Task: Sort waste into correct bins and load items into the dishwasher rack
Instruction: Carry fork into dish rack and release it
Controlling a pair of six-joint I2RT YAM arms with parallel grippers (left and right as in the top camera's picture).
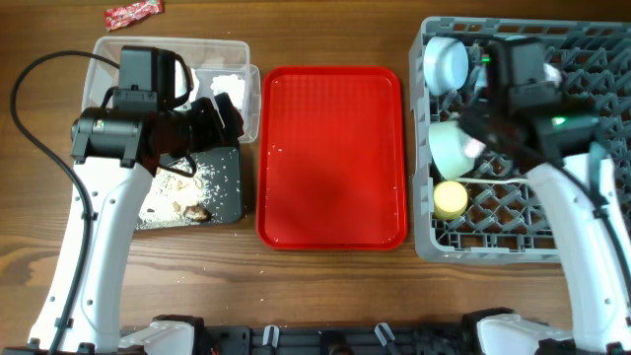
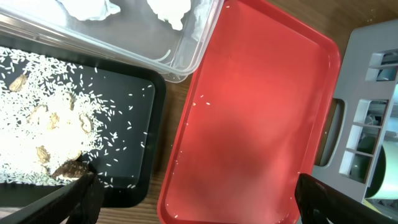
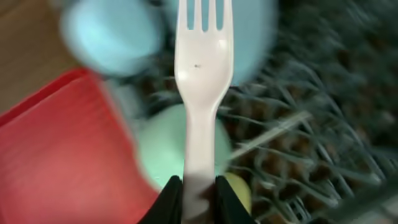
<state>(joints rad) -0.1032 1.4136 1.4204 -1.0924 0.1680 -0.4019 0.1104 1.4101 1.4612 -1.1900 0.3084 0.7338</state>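
My right gripper should next move down and to the right in the overhead view to let go of the fork [image 3: 200, 62] beside the rack's pale utensil [image 3: 273, 134], because that lies below my gripper.
My right gripper [image 3: 199, 186] is shut on the handle of a white plastic fork [image 3: 200, 62], tines pointing away, above the grey dishwasher rack [image 1: 592, 39]. Along the rack's left side sit a pale blue bowl [image 1: 446, 61], a mint-green bowl [image 1: 454, 148] and a yellow cup [image 1: 451, 200]. My left gripper [image 2: 196, 199] is open with nothing between its fingers, over the gap between the black tray [image 2: 134, 124] and the red tray [image 2: 249, 112]. White rice and brown scraps [image 2: 56, 124] lie in the black tray. Crumpled tissues [image 2: 168, 9] lie in the clear tub [image 2: 124, 53].
A red snack wrapper [image 1: 134, 13] lies on the table beyond the clear tub, at the far left. The flat red tray [image 1: 333, 158] in the middle carries only a few rice grains. The right wrist view is blurred.
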